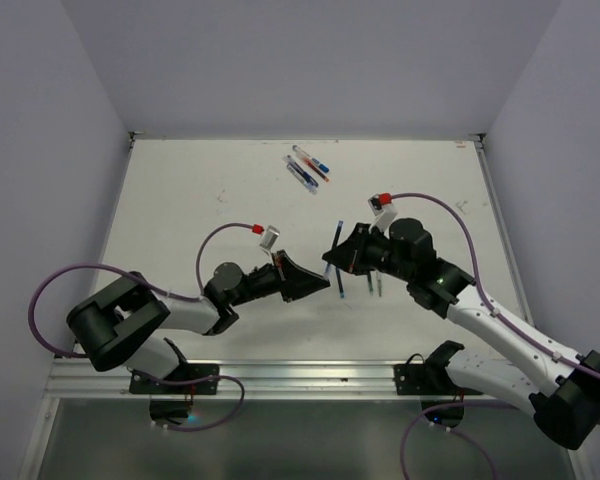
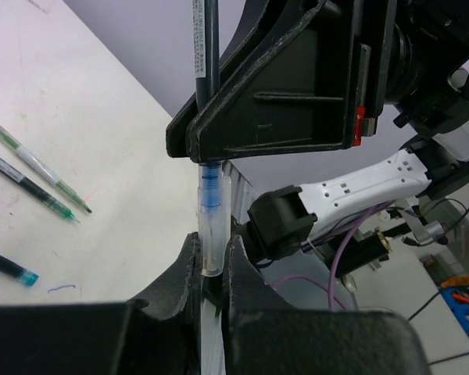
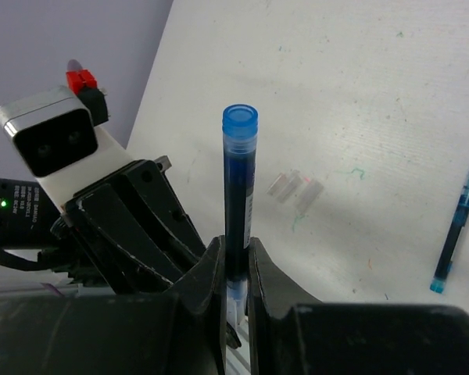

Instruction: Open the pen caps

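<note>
I will move my left gripper's cap down and left in the top view next, then release it on the tabletop beside the loose caps already gathered there.
One dark blue pen (image 3: 238,187) is held in the air between both grippers. My right gripper (image 3: 236,246) is shut on its barrel, the blue end (image 3: 240,125) pointing up. My left gripper (image 2: 213,242) is shut on the clear pen cap (image 2: 211,226), which sits over the pen's blue front end just below the right gripper's jaws. In the top view the left gripper (image 1: 315,283) and right gripper (image 1: 345,252) meet tip to tip over the table's middle, with the pen (image 1: 334,245) between them.
Several pens (image 1: 307,167) lie at the back of the table. A few uncapped pens (image 1: 372,284) lie under the right arm. Loose clear caps (image 3: 295,186) and a blue pen (image 3: 457,234) lie on the table. Green pens (image 2: 35,168) lie to the right of the middle.
</note>
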Robot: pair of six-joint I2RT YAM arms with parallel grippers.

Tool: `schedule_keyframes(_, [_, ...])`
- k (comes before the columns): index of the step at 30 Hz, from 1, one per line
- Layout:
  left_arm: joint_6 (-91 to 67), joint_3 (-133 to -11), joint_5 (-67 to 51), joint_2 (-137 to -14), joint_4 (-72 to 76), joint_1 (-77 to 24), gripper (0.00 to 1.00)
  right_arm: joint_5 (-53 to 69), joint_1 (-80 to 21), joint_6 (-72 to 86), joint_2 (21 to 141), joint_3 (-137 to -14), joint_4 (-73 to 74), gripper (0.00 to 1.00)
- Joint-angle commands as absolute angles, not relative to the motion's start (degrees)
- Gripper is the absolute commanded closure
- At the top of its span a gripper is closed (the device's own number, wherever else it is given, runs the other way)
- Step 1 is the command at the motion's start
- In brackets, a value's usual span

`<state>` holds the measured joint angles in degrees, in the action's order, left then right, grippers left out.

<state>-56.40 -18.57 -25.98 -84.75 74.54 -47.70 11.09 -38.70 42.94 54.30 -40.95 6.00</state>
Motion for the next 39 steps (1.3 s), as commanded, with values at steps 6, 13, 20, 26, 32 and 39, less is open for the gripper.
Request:
schedule_keyframes(6, [-50.80, -11.52, -26.10, -78.49, 76.20, -48.08, 1.00, 8.52, -24.18, 37.80, 59.05, -57.81, 13.70, 1.00])
schedule_keyframes(13, [-44.57, -13.34, -17.87, -66.49, 49.65, -47.11, 1.00, 6.79, -19.69, 33.85, 66.52, -62.83, 28.97, 1.00])
schedule_keyframes(20, [-41.31, -16.61, 13.14, -50.29, 15.40, -45.62, 1.00, -6.06, -19.16, 29.27, 70.31, -59.33, 40.78, 1.00])
schedule_keyframes(26, [-45.34, -16.53, 19.86, -48.42, 4.05, -43.60, 1.00, -9.58, -18.55, 28.13, 76.54, -58.27, 44.38, 1.00])
schedule_keyframes(32, [-51.15, -12.57, 18.28, -53.87, 7.73, -41.84, 1.00, -9.57, -18.02, 27.69, 80.06, -56.25, 42.63, 1.00])
schedule_keyframes(39, [-51.94, -9.93, 17.67, -56.86, 12.66, -40.25, 1.00, -9.33, -16.35, 25.93, 85.59, -54.32, 40.70, 1.00])
